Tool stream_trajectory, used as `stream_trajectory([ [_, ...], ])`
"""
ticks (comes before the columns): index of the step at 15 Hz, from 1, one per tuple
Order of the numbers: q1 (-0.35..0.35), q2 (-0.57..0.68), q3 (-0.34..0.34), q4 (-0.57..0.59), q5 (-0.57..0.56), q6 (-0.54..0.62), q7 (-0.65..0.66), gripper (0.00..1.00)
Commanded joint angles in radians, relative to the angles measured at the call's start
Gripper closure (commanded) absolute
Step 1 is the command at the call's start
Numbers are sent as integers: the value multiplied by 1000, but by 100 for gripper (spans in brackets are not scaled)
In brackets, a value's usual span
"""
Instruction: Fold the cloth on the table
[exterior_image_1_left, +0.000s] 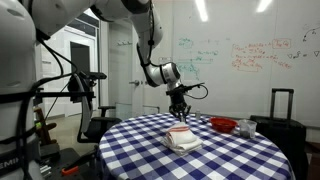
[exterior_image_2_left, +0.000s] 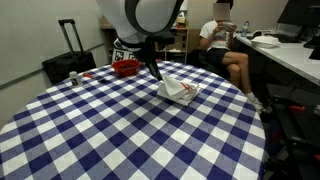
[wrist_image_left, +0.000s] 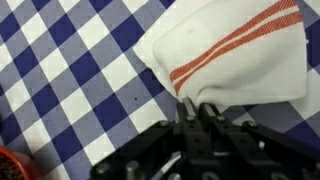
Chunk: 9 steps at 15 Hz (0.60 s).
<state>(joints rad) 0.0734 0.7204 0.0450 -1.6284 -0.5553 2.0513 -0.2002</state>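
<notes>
My gripper shifts slightly away from the red bowl, over the folded cloth, and releases the cloth's raised edge next. The cloth's lower layers lie just below the gripper's fingers.
The white cloth with thin red-orange stripes lies partly folded near the far side of the round checked table. It also shows in the other exterior view and fills the upper right of the wrist view. My gripper slants down to it. In the wrist view the fingers are pressed together at the cloth's lower edge, which looks raised off the table. In an exterior view my arm hides most of the gripper.
A red bowl and a clear cup stand near the table's rim beyond the cloth; both show in the other exterior view. A black suitcase stands behind the table. A seated person is off to the side.
</notes>
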Motion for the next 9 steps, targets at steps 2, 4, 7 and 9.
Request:
stream_trajectory([
  [2,28,62,-55,52,-1,22,40,96],
  [4,31,74,-69,57,-3,13,42,96],
  [7,35,81,-80,69,22,-37,62,60],
  [9,22,62,-64,66,69,-61,72,45],
])
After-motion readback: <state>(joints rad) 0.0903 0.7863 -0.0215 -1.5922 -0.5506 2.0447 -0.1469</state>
